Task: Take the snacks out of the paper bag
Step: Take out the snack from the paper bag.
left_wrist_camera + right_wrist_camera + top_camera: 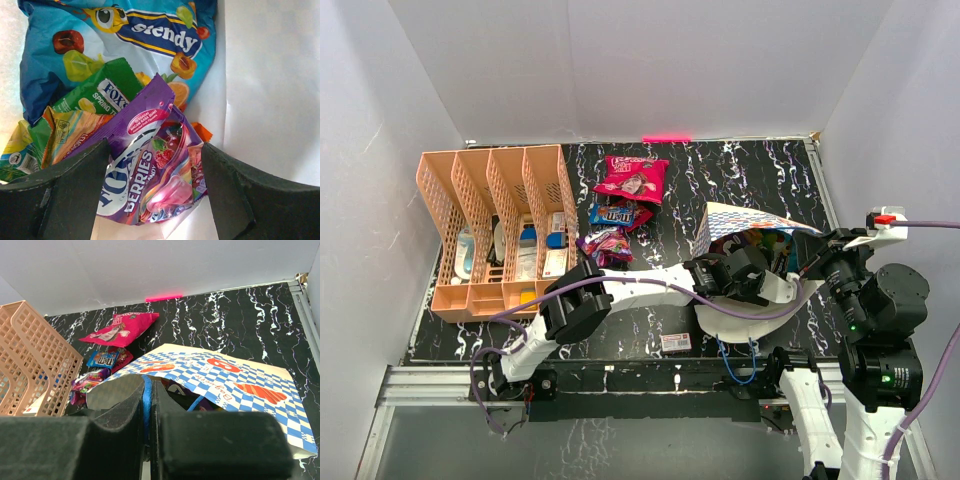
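My left gripper eases slightly deeper into the paper bag next and closes on the purple packet's edge, which lies just ahead between its fingers.
The paper bag lies on its side at the table's right, checkered outside, cream inside. My left gripper reaches into its mouth. In the left wrist view it is open, its fingers on either side of a purple berries candy packet. Behind that lie a blue packet, a green packet and an orange-yellow one. My right gripper is shut on the bag's blue cord handle and holds the mouth up; it also shows in the top view.
Outside the bag, a magenta packet, a blue packet and a purple packet lie left of it. The peach divider rack stands at the far left. A small white box lies near the front edge.
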Robot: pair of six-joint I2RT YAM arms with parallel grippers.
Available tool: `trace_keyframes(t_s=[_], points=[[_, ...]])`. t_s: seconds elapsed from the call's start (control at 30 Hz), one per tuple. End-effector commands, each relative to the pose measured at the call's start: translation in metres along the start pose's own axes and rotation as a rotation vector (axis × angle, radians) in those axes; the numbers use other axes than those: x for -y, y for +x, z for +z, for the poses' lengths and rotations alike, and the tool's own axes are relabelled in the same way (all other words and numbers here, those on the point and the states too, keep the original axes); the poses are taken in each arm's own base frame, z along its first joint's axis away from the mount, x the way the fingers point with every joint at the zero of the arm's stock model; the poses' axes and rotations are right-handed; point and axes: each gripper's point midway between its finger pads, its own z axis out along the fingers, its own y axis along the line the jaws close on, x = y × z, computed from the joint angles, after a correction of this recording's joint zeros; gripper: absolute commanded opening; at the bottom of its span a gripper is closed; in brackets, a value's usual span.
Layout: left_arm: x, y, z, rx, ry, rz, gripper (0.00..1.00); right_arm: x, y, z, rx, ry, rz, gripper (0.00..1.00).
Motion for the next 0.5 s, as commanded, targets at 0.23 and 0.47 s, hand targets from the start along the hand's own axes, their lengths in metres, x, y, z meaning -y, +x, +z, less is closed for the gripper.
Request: trace_keyframes(t_s=[0.23,0.47], points=[[-0.025,0.012,0.019,-0.043,-0.115,0.007,0.6,-0.016,-0.032,-0.007,0.1,-0.054,-0.012,0.08],[-0.031,0.019,0.026,-0.089,-0.139,-0.035,0.15,-0.015,-0.032,-0.008,0.1,-0.046,-0.013,0.08]])
